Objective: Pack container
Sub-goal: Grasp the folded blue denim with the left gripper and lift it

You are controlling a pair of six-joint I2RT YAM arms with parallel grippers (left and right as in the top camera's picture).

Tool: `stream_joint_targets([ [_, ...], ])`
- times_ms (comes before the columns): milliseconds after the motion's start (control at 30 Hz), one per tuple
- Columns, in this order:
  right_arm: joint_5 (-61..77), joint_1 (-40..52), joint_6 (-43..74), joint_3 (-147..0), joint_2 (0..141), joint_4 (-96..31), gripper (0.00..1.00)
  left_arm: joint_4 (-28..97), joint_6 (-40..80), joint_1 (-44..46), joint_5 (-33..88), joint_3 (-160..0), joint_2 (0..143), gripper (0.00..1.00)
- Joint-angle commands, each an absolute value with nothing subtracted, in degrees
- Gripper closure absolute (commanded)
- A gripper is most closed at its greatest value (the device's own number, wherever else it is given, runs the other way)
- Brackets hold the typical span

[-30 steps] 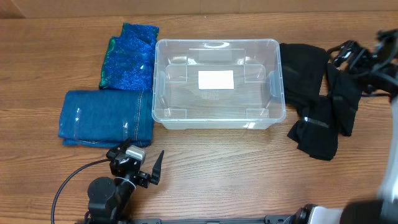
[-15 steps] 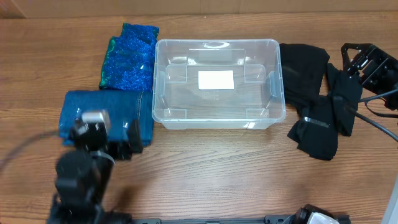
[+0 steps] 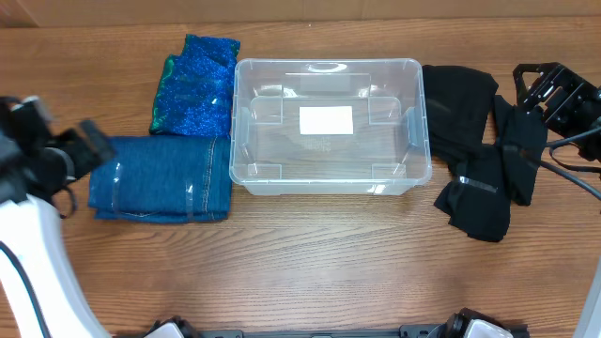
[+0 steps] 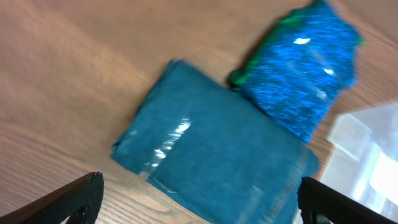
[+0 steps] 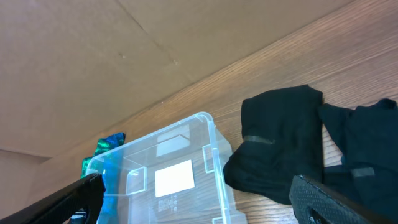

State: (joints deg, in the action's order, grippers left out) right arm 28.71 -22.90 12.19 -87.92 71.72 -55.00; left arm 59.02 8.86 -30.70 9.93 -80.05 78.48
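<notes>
The folded denim cloth (image 3: 160, 178) lies well below the left gripper's fingers, so the left gripper should go down to the cloth's edge farthest from the clear container before it closes.
The clear container (image 3: 413, 141) with a white label on its base stands empty in the middle of the table; it also shows in the right wrist view (image 5: 208, 134). A folded blue denim cloth (image 3: 160, 178) lies to its left, also in the left wrist view (image 4: 211, 155). A sparkly blue cloth (image 3: 195, 84) lies behind it. Black clothes (image 3: 474, 150) lie to the container's right. My left gripper (image 3: 70, 150) is open and empty at the denim's left edge. My right gripper (image 3: 554, 94) is open and empty over the far right black cloth.
A brown cardboard wall (image 5: 155, 50) runs along the back of the wooden table. The sparkly cloth has a green edge (image 4: 249, 62). Bare wood (image 3: 329, 263) lies in front of the container.
My left arm has swung from the front of the table to the far left, beside the denim cloth. My right gripper has shifted slightly over the black clothes.
</notes>
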Motion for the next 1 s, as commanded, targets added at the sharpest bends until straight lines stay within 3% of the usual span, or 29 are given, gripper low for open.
stream_joint_targets([
  [0,28.9,-23.1,11.9,-88.2,72.1,-54.7,0.00,59.8,4.9,-38.2,22.8,-81.0,88.7,0.00],
  [533,28.9,-23.1,11.9,-88.2,72.1,-54.7,0.00,50.2,-3.9,-40.1,27.8,-81.0,118.6,0.00],
  [633,28.9,-23.1,11.9,-88.2,72.1,-54.7,0.00,50.3,-4.4,-38.0,29.7,-81.0,122.4,0.15],
  [700,28.9,-23.1,11.9,-88.2,72.1,-54.7,0.00,50.5,-4.6,-36.3,29.6,-81.0,124.0,0.40],
  [733,28.9,-23.1,11.9,-88.2,72.1,-54.7,0.00,50.7,-4.6,-35.8,29.6,-81.0,124.3,0.63],
  [800,28.9,-23.1,11.9,-88.2,72.1,-54.7,0.00,51.7,-4.1,-35.2,29.7,-81.3,124.1,0.90],
  [867,28.9,-23.1,11.9,-88.2,72.1,-54.7,0.00,54.5,-2.6,-35.3,30.8,-83.2,123.4,0.96],
  [967,28.9,-23.1,11.9,-88.2,72.1,-54.7,0.00,63.0,-2.5,-36.0,32.9,-89.8,121.4,0.96],
])
